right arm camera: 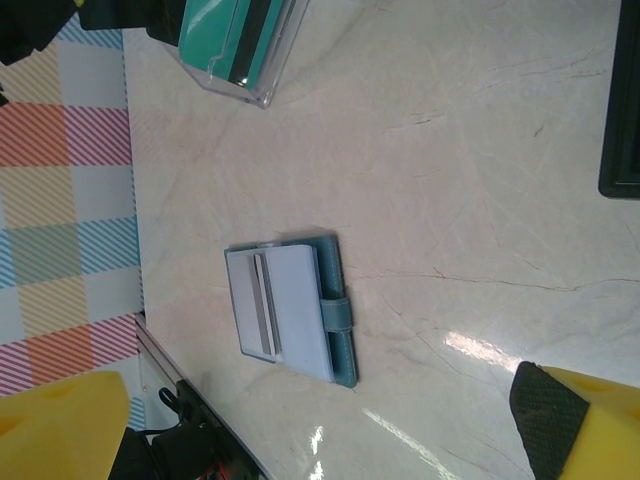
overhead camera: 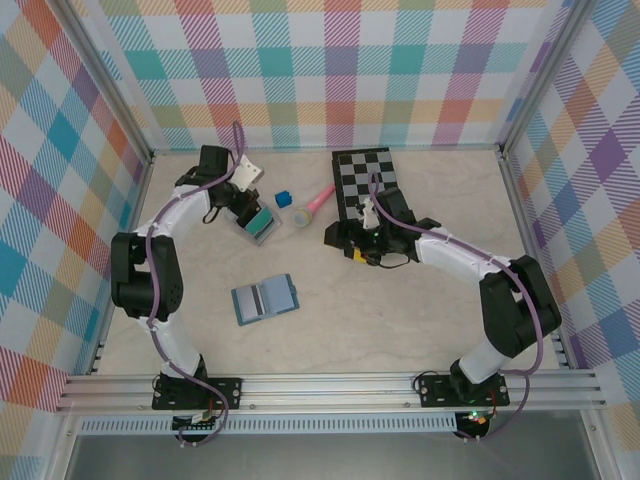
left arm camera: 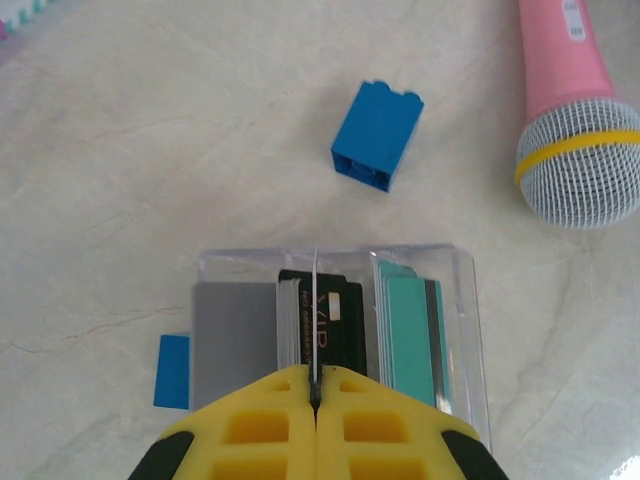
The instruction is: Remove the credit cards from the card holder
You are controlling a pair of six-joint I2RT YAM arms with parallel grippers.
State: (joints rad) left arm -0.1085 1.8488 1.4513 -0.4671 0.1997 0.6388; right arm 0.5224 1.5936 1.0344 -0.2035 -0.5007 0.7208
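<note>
My left gripper lowers the thin credit card down into the clear box's middle slot (left arm camera: 342,318) next and lets go, because the card's edge lines up beside the black card.
The card holder (overhead camera: 265,299) lies open and flat on the table's near middle, slate blue with a strap; a pale face with a grey stripe shows inside it (right arm camera: 262,300). My left gripper (left arm camera: 315,385) is shut on a thin credit card (left arm camera: 314,300), seen edge-on, over a clear plastic box (left arm camera: 462,275). Teal cards (left arm camera: 405,330), a black card (left arm camera: 345,320) and a grey one (left arm camera: 232,340) lie in that box. From above, the left gripper (overhead camera: 248,205) hangs at the back left. My right gripper (overhead camera: 357,250) stands open with nothing in it by the chessboard, well apart from the card holder.
A blue brick (left arm camera: 375,135) and a pink microphone (left arm camera: 575,120) lie just beyond the clear box (overhead camera: 258,226). The black-and-white chessboard (overhead camera: 365,180) sits at the back centre, under the right arm. Checked walls and metal rails bound the table.
</note>
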